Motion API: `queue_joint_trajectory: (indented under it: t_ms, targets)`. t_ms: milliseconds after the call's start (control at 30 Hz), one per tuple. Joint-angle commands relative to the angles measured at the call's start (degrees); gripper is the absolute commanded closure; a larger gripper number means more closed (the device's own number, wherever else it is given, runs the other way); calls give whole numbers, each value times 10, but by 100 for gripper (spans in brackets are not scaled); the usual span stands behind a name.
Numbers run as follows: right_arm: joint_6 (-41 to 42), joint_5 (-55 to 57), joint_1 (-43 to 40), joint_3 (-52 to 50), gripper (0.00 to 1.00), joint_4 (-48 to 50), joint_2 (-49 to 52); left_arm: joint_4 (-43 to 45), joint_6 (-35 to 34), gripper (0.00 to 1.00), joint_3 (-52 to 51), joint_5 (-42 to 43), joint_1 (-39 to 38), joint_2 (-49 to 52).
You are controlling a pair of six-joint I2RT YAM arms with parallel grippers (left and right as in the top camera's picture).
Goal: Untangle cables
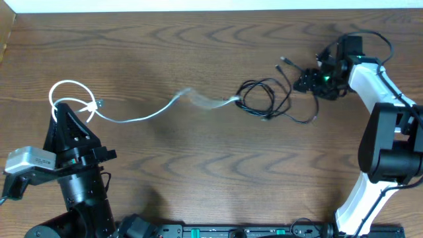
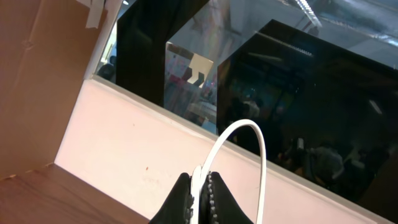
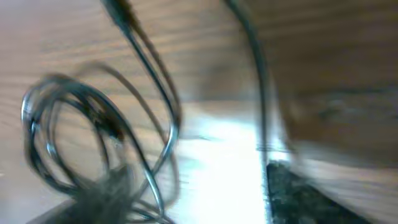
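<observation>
I will next swing my left gripper toward the black cables and down over the open wood short (image 1: pixel 185 118) of them, because that spot has room to release the white cable (image 1: pixel 135 118).
The white cable (image 1: pixel 135 118) runs from a loop (image 1: pixel 66 92) at the left across the table to a knot of black cables (image 1: pixel 264 99) right of centre. My left gripper (image 1: pixel 64 114) is shut on the white cable at the loop. In the left wrist view the white cable (image 2: pixel 249 134) arches up out of the closed fingertips (image 2: pixel 200 190). My right gripper (image 1: pixel 307 82) sits low at the right end of the black cables. The right wrist view is blurred: black cable loops (image 3: pixel 62 124) lie left, a strand passes between the spread fingers (image 3: pixel 298 193), and the right gripper (image 3: pixel 199 186) is open.
The brown wooden table (image 1: pixel 198 178) carries only the cables. A pale wall edge (image 1: pixel 198 5) borders the far side. The arm bases and a black rail (image 1: pixel 231 231) stand along the near edge.
</observation>
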Motion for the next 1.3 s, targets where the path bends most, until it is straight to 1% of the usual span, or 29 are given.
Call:
queue_joint_trajectory:
  t_ms: [0, 33, 67, 100, 133, 200, 333, 400, 533, 600, 667, 733, 833, 933, 1033, 1167, 1267]
  targets:
    - [-14, -31, 29, 0, 65, 10, -22, -6, -3, 93, 4, 8, 0, 2]
    - [-14, -31, 37, 0, 82, 16, -21, -10, -3, 92, 4, 8, 0, 2]
    - [-14, -31, 45, 0, 91, 22, -21, -13, -3, 93, 4, 8, 0, 2]
    - [-14, -31, 52, 0, 96, 27, -21, -14, -3, 93, 4, 8, 0, 2]
    - [-14, -31, 61, 0, 96, 34, -21, -17, -3, 92, 4, 8, 0, 2]
    - [-14, -31, 83, 0, 91, 52, -21, -19, -3, 93, 4, 8, 0, 2]
    - [-11, -30, 116, 0, 88, 80, -21, -36, -3, 92, 4, 7, 0, 2]
    - [-1, -16, 137, 0, 85, 94, -21, -42, -3, 92, 4, 7, 0, 3]
    - [0, 29, 174, -1, 86, 111, -21, -41, -3, 93, 4, 7, 0, 8]
    - [17, 72, 192, -1, 87, 114, -21, -38, -3, 93, 4, 5, 0, 13]
    - [39, 115, 206, -1, 87, 114, -21, -19, -2, 93, 4, 5, 2, 25]
    - [54, 153, 220, -1, 85, 114, -21, 20, 2, 93, 4, 5, 2, 44]
    - [53, 176, 236, -1, 84, 118, -21, 92, 20, 92, 4, 6, 2, 83]
    - [54, 196, 244, -1, 84, 117, -21, 118, 41, 93, 4, 5, 2, 130]
    - [54, 214, 244, -1, 85, 116, -19, 93, 43, 92, 4, 5, 2, 179]
    - [75, 238, 244, -3, 85, 116, -13, 20, 41, 92, 4, -2, 2, 249]
    - [75, 238, 242, -5, 85, 122, -7, -26, 12, 93, 4, -14, 2, 295]
